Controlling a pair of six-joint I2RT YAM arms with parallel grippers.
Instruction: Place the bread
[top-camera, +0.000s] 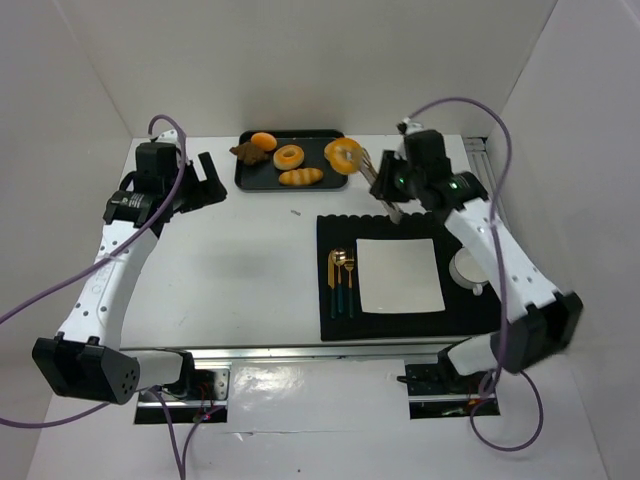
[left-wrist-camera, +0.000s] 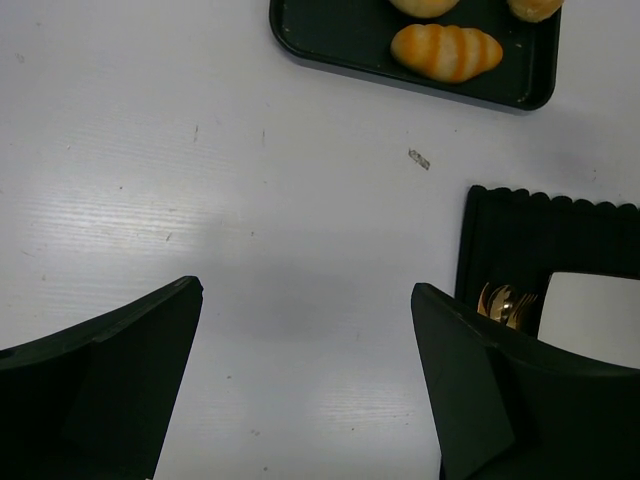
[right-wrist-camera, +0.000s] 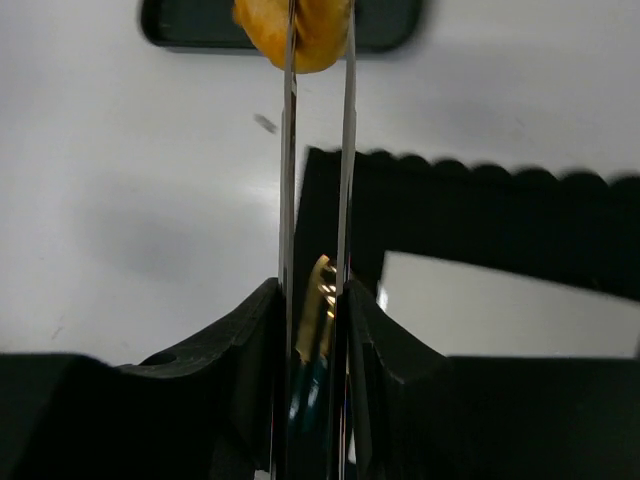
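My right gripper moves back and down over the plate's cup side (top-camera: 420, 270) (right-wrist-camera: 575, 330) next and releases the ring-shaped bread from the tongs, since the plate lies empty below and back from it.
My right gripper (top-camera: 388, 186) is shut on a pair of metal tongs (top-camera: 369, 165). The tongs pinch a golden ring-shaped bread (top-camera: 344, 155) over the right end of the black tray (top-camera: 246, 175). In the right wrist view the gripper (right-wrist-camera: 315, 330) squeezes the two tong blades (right-wrist-camera: 288, 150), and the bread (right-wrist-camera: 268, 35) sits between their tips at the top. The white square plate (top-camera: 399, 275) lies on the black placemat (top-camera: 400, 228). My left gripper (top-camera: 205, 180) is open and empty left of the tray; in its own view (left-wrist-camera: 307, 290) it hangs over bare table.
The tray holds a long roll (top-camera: 300, 177), a ring bread (top-camera: 289, 156), an orange bun (top-camera: 264, 140) and a brown pastry (top-camera: 248, 152). Gold cutlery (top-camera: 342, 280) lies left of the plate. A white cup (top-camera: 467, 270) stands at the mat's right edge.
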